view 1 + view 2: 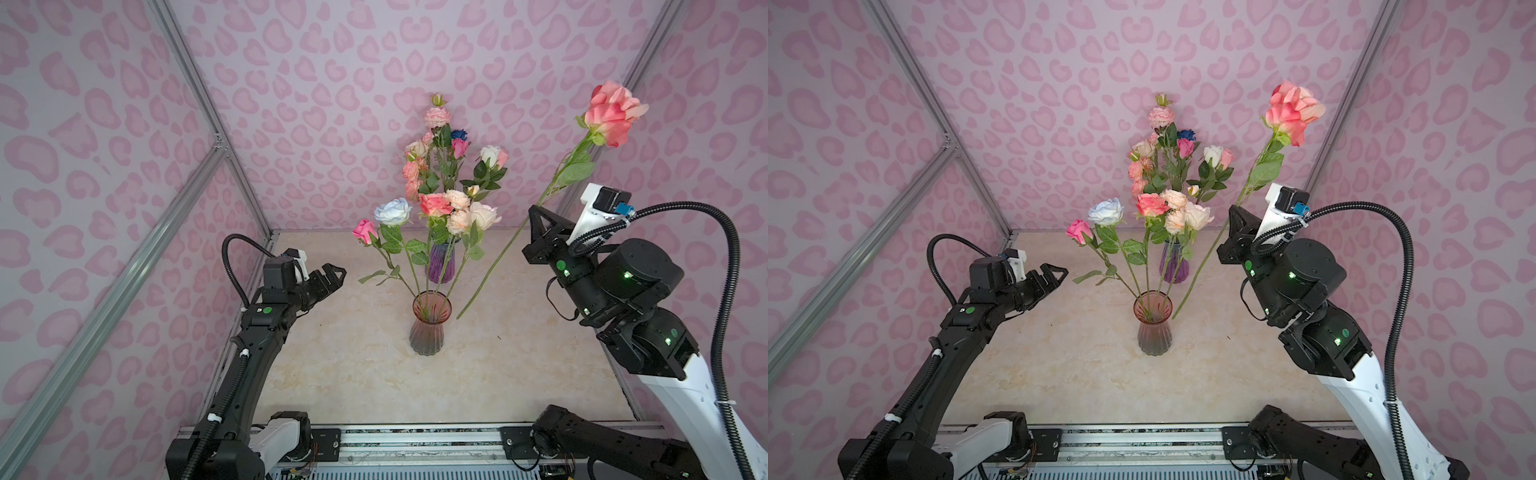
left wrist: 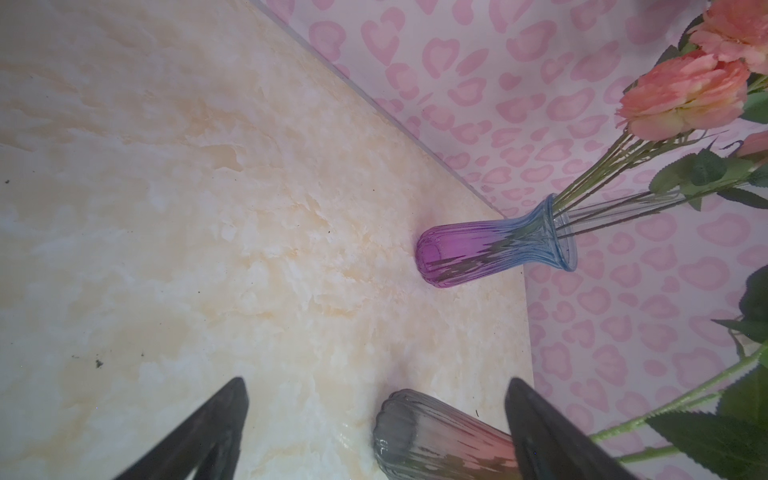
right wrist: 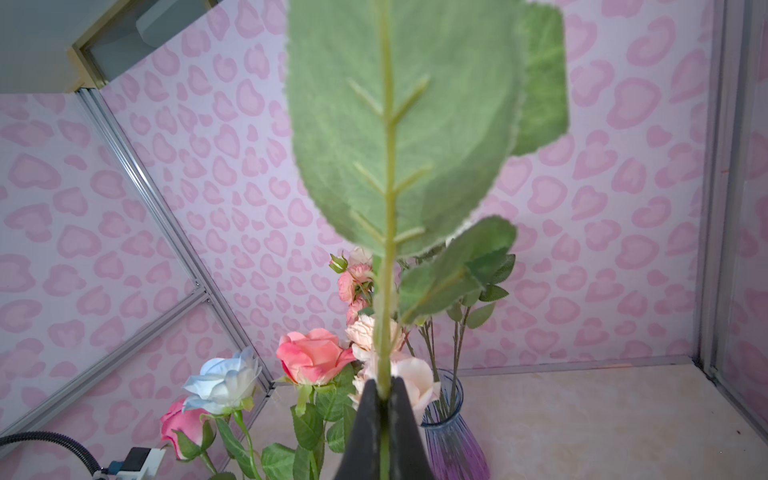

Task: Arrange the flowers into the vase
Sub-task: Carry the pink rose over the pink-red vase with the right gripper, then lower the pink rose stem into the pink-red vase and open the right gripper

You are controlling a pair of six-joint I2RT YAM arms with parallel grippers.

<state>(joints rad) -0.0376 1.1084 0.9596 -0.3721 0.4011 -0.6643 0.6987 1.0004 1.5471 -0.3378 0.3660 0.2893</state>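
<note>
Next, the right gripper moves over the red-tinted vase's opening [image 1: 432, 306], then down to release the green stem, since its end still hangs outside the vase's rim.
A red-tinted glass vase [image 1: 429, 324] [image 1: 1153, 328] stands mid-table holding several flowers: a pink [image 1: 365, 232], a white-blue [image 1: 392, 211], a coral [image 1: 434, 203] and a cream one [image 1: 482, 215]. My right gripper [image 1: 536, 210] [image 3: 384, 388] is shut on the stem of a coral-pink rose [image 1: 613, 112] [image 1: 1293, 112], raised at the right. The stem slants down, its foot [image 1: 460, 316] hanging just right of the vase's rim. My left gripper [image 1: 336, 272] [image 2: 376, 380] is open and empty, left of the vase [image 2: 436, 440].
A purple vase [image 1: 441, 262] [image 2: 490, 253] [image 3: 453, 440] full of more flowers [image 1: 440, 158] stands behind the red one, near the back wall. Pink-patterned walls with metal frame bars [image 1: 216, 141] close in the marble table [image 1: 519, 365] on three sides.
</note>
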